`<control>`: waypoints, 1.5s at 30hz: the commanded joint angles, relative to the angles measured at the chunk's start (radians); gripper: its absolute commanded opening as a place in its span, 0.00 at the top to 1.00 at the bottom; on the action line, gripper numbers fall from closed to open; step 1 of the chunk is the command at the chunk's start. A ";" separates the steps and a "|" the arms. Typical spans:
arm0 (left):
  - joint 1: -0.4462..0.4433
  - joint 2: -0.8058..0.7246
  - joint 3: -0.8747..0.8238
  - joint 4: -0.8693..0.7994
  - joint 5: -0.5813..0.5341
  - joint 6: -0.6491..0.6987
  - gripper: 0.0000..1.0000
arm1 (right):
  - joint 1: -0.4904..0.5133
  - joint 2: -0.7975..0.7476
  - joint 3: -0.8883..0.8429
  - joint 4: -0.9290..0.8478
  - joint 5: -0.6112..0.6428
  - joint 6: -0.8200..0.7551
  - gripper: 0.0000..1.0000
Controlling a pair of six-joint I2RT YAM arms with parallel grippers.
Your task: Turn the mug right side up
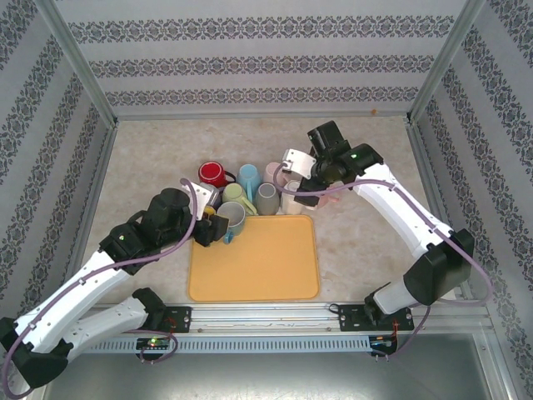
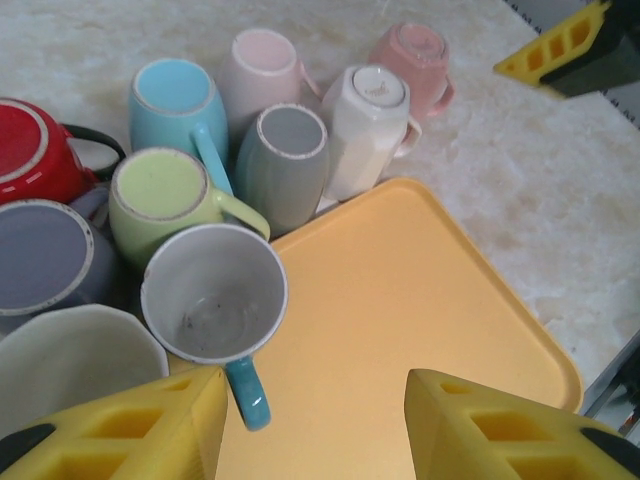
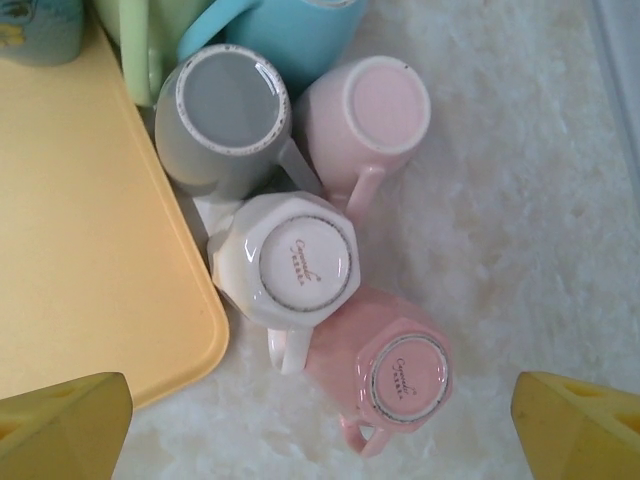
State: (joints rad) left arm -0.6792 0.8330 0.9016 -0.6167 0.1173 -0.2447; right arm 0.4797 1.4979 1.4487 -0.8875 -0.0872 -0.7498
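Note:
The white faceted mug (image 1: 292, 197) (image 3: 290, 262) is still standing bottom up beside the tray, so my right gripper will next go down over it with open fingers on either side and close.
A mug with a teal handle (image 2: 213, 292) (image 1: 231, 218) stands mouth up on the far left corner of the yellow tray (image 2: 400, 300), its pale inside showing. My left gripper (image 2: 315, 430) (image 1: 212, 229) hovers over it, open, with nothing between the fingers; its left finger (image 2: 130, 430) is right beside the mug's handle. My right gripper (image 3: 320, 425) (image 1: 296, 177) hangs open above two upside-down faceted mugs, one white (image 3: 295, 260) and one pink (image 3: 395, 370), both on the table beside the tray.
Several more mugs stand bottom up in a tight cluster behind the tray: red (image 2: 35, 150), light blue (image 2: 175, 100), green (image 2: 160, 195), grey (image 2: 285, 150), pale pink (image 2: 262, 65). Most of the tray (image 1: 254, 258) is bare. Patterned walls enclose the table.

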 commanded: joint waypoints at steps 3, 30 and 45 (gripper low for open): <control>0.009 -0.019 -0.005 0.058 0.041 0.025 0.49 | -0.019 0.077 0.081 -0.084 -0.144 -0.050 0.02; 0.012 -0.089 -0.028 0.077 0.024 0.031 0.48 | -0.023 0.421 0.177 -0.073 -0.087 0.062 0.02; 0.012 -0.080 -0.036 0.083 0.009 0.038 0.47 | -0.038 0.495 0.133 -0.036 -0.084 0.055 0.04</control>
State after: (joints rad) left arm -0.6785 0.7536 0.8768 -0.5709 0.1375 -0.2344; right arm 0.4530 1.9762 1.6012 -0.9241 -0.1566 -0.7036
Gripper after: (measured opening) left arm 0.527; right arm 0.964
